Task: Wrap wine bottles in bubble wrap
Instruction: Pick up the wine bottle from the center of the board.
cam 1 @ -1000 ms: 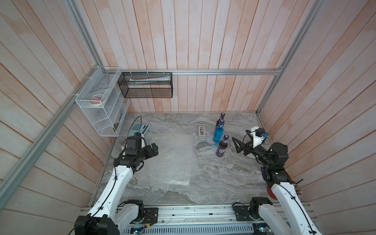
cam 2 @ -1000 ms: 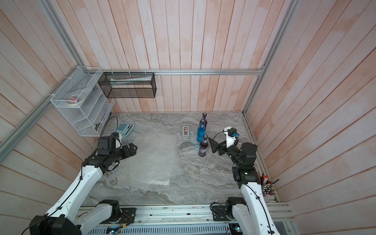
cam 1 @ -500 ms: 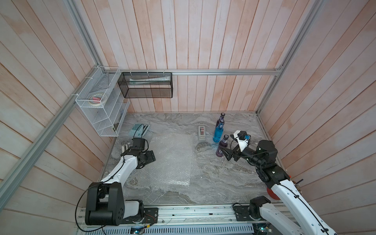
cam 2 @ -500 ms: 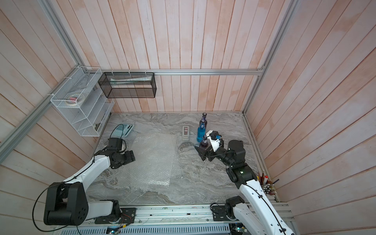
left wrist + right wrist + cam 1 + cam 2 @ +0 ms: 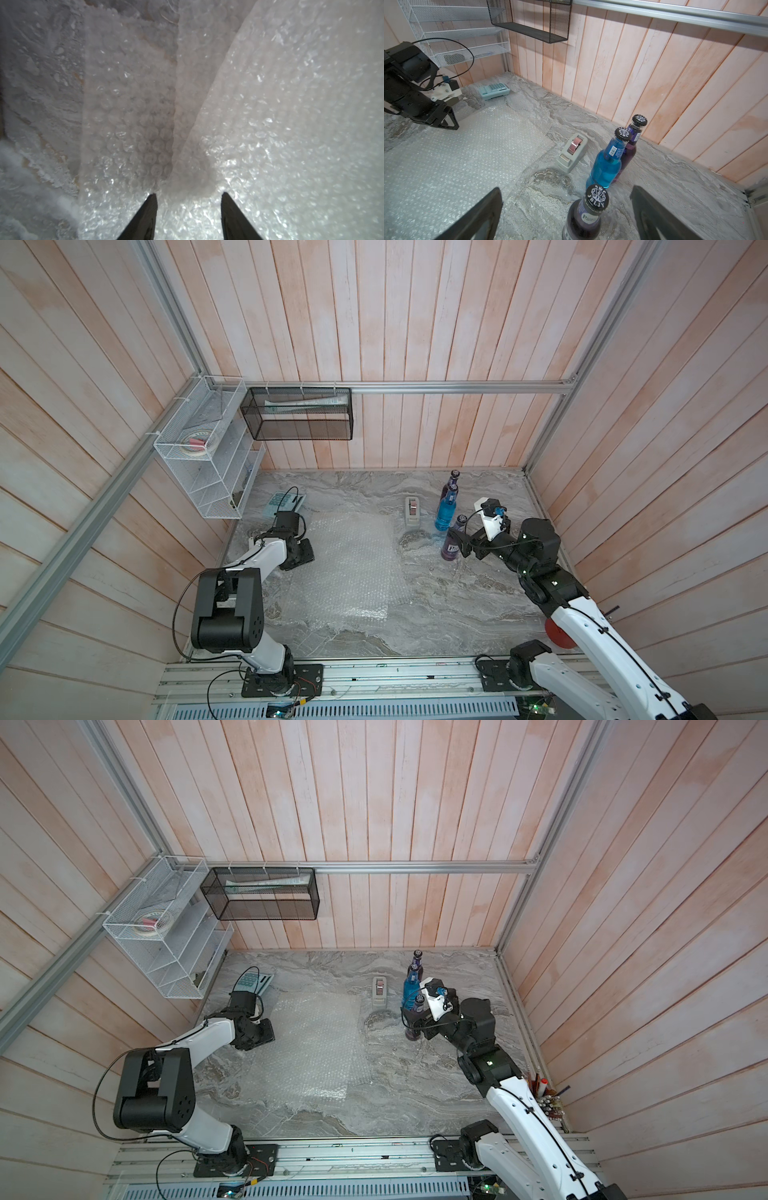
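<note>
My right gripper lowers its open fingers outward around the labelled bottle's dark cap (image 5: 461,519) (image 5: 596,197) next and closes, since the cap stands below and outward, showing between them.
Three wine bottles stand at the right of the table. The white-labelled purple bottle (image 5: 449,554) (image 5: 583,220) is nearest, with the blue bottle (image 5: 444,515) (image 5: 605,166) and a second purple bottle (image 5: 454,485) (image 5: 631,145) behind it. My right gripper (image 5: 458,544) (image 5: 566,189) is open, one finger on each side of the labelled bottle's upper part, neither touching it. The bubble wrap (image 5: 353,568) (image 5: 291,124) lies flat mid-table in overlapping sheets. My left gripper (image 5: 305,552) (image 5: 188,195) is low at its left edge, jaws apart, with a raised fold of wrap between the tips.
A grey tape dispenser (image 5: 411,512) (image 5: 572,152) stands between the wrap and the bottles. A teal calculator (image 5: 282,504) lies at the back left. A white wire shelf (image 5: 203,456) and a black mesh basket (image 5: 299,414) hang on the walls.
My left arm dropped to the wrap's left edge and its jaws narrowed. My right gripper moved left, from beside the bottles to around the labelled bottle.
</note>
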`<state>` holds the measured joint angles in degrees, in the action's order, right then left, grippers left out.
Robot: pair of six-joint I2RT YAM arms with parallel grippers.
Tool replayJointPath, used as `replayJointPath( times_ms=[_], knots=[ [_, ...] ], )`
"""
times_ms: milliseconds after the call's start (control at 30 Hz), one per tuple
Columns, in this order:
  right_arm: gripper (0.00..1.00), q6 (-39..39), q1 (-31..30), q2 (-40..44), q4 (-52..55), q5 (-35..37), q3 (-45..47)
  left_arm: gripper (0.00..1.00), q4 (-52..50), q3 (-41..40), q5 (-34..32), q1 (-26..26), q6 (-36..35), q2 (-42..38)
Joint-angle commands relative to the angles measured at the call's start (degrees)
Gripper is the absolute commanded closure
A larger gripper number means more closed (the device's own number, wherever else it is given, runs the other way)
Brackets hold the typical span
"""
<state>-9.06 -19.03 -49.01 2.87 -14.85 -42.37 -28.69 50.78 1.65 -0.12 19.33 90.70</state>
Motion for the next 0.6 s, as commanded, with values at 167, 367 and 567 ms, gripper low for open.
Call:
replayJointPath(
  times_ms=[167,367,567],
  knots=[
    [0.02,3.7,7.1,-1.5,-3.4,-4.8,0.8,0.61,-2.1,0.1,3.7,-2.5,4.5,-1.7],
    [0.03,2.3,7.7,-4.8,-6.8,-7.3,2.3,0.6,-2.7,-2.1,5.9,-4.1,8.2,-4.0],
    [0.07,2.1,8.6,-8.5,-12.0,-7.1,4.7,0.58,-2.2,-6.0,8.4,-4.4,10.3,-6.4]
  ],
)
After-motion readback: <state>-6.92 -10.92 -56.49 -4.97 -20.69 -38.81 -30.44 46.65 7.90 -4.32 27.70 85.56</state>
